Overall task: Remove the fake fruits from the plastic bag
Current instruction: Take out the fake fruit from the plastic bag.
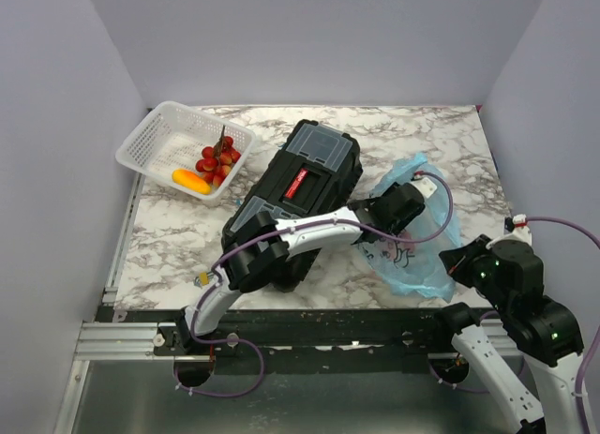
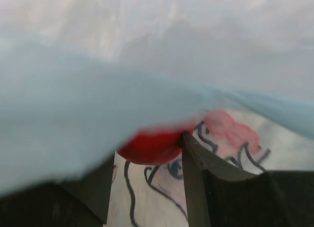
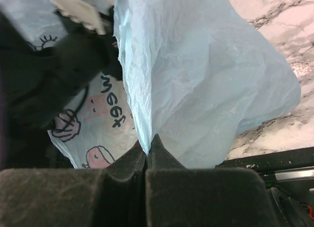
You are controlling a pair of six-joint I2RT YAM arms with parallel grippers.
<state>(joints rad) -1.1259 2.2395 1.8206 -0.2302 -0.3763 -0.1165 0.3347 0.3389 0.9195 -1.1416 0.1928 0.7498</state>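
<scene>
Other fruits are in the white basket (image 1: 159, 134), so the robot's left gripper should come up out of the bag, go past the toolbox and let go of the red fruit there beside the bunch (image 1: 217, 159) of small red fruits.
The light-blue plastic bag (image 1: 427, 256) with its cartoon print lies at the right of the marble table. My left gripper (image 1: 405, 204) reaches into its mouth. In the left wrist view, bag film (image 2: 73, 119) drapes over the left finger, and a red round fruit (image 2: 152, 146) sits between the fingers of that gripper (image 2: 149, 149), pressed against the right one. My right gripper (image 3: 147, 149) is shut on a fold of the bag (image 3: 196, 89) at its near edge. A bunch of small red fruits (image 1: 217, 159) and an orange-yellow fruit (image 1: 191, 181) lie in the white basket (image 1: 159, 134).
A black toolbox (image 1: 305, 186) lies aslant in the middle, under my left arm. The white mesh basket stands at the back left. Grey walls close in both sides and the back. My left wrist (image 3: 44, 75) fills the left of the right wrist view.
</scene>
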